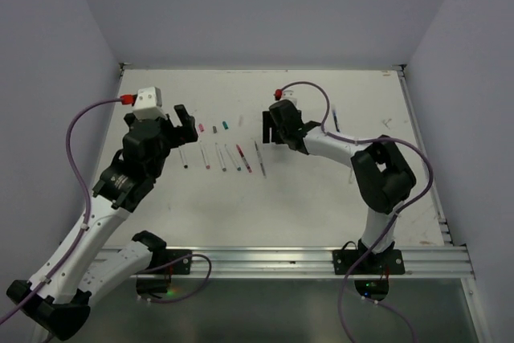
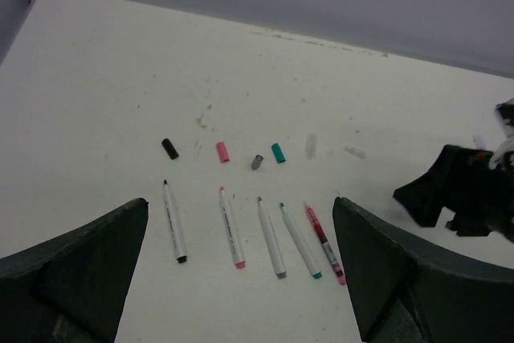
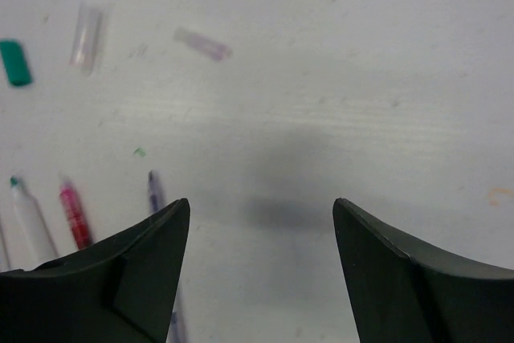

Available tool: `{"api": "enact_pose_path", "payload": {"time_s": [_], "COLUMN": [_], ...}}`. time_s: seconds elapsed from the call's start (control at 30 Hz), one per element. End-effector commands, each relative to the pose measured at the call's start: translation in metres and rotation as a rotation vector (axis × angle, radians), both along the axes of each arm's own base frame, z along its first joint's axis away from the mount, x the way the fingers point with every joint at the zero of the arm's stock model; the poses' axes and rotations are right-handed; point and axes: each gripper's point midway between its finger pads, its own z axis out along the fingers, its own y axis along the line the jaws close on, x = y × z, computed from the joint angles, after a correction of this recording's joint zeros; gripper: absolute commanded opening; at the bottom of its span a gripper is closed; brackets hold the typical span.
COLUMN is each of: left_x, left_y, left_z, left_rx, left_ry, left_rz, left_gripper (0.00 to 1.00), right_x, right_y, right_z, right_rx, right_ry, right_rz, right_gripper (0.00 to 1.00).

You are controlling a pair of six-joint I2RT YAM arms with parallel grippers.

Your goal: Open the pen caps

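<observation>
I need to move my right gripper to the right in the top view and down onto the near half of the blue pen (image 1: 337, 124), which lies away from the row of uncapped pens.
Five uncapped pens lie side by side in the left wrist view: black-ended (image 2: 174, 222), pink (image 2: 231, 227), grey (image 2: 271, 238), green (image 2: 300, 241) and red (image 2: 324, 243). Beyond them lie loose pen caps: black (image 2: 170, 149), pink (image 2: 222, 152), grey (image 2: 257, 161), green (image 2: 278, 153) and two pale ones (image 2: 311, 145). My left gripper (image 2: 241, 202) hangs open over the row, holding nothing. My right gripper (image 3: 261, 202) is open above bare table, empty, with a purple pen (image 3: 157, 194) by its left finger. A clear cap (image 3: 86, 34) and a pinkish cap (image 3: 203, 44) lie farther off.
In the top view the pens (image 1: 221, 157) lie mid-table between my left gripper (image 1: 183, 124) and right gripper (image 1: 267, 128). A blue pen (image 1: 336, 120) lies apart at the right, behind the right arm. Pale lilac-grey walls close in the table (image 1: 321, 206) at the back and sides.
</observation>
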Motion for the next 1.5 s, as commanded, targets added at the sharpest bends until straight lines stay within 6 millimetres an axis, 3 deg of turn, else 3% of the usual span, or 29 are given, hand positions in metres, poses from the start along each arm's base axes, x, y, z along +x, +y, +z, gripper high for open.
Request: {"api": "enact_pose_path", "payload": {"time_s": [0.0, 0.2, 0.37, 0.57, 0.7, 0.83, 1.0, 1.1, 1.17, 1.37, 1.4, 1.43, 1.47], "left_x": [-0.010, -0.014, -0.014, -0.013, -0.013, -0.011, -0.008, -0.006, -0.004, 0.003, 0.004, 0.006, 0.008], "left_y": [0.027, 0.039, 0.039, 0.036, 0.036, 0.035, 0.029, 0.019, 0.012, -0.023, -0.032, -0.037, -0.042], "left_z": [-0.025, -0.031, -0.035, -0.041, -0.042, -0.043, -0.045, -0.047, -0.047, -0.054, -0.060, -0.060, -0.061], "left_rx": [0.118, 0.136, 0.144, 0.151, 0.149, 0.146, 0.131, 0.117, 0.109, 0.042, 0.026, -0.007, -0.027], "left_ry": [0.038, 0.003, 0.012, 0.032, 0.033, 0.035, 0.038, 0.034, 0.029, 0.063, 0.090, 0.098, 0.107], "left_rz": [0.077, 0.122, 0.119, 0.107, 0.103, 0.093, 0.056, 0.001, -0.036, -0.184, -0.220, -0.226, -0.238], "left_gripper": [1.00, 1.00, 1.00, 1.00, 1.00, 1.00, 1.00, 1.00, 1.00, 1.00, 1.00, 1.00, 1.00], "right_x": [0.042, 0.070, 0.081, 0.086, 0.084, 0.079, 0.069, 0.063, 0.060, 0.037, 0.023, 0.022, 0.005], "right_y": [-0.068, -0.154, -0.201, -0.222, -0.224, -0.219, -0.206, -0.195, -0.184, -0.122, -0.105, -0.093, -0.077], "right_z": [0.041, 0.021, 0.000, -0.022, -0.036, -0.050, -0.059, -0.055, -0.050, -0.013, -0.016, 0.004, 0.000], "right_rx": [-0.017, -0.043, -0.021, -0.021, -0.022, -0.020, 0.007, -0.003, -0.008, -0.001, 0.003, 0.042, 0.051], "right_ry": [-0.074, 0.013, 0.090, 0.184, 0.224, 0.279, 0.318, 0.305, 0.284, 0.160, 0.160, 0.101, 0.106], "right_rz": [-0.154, -0.317, -0.415, -0.438, -0.426, -0.390, -0.333, -0.285, -0.254, -0.113, -0.072, -0.053, -0.007], "right_gripper": [0.76, 0.76, 0.74, 0.67, 0.58, 0.41, 0.11, 0.00, 0.00, 0.00, 0.00, 0.00, 0.00]}}
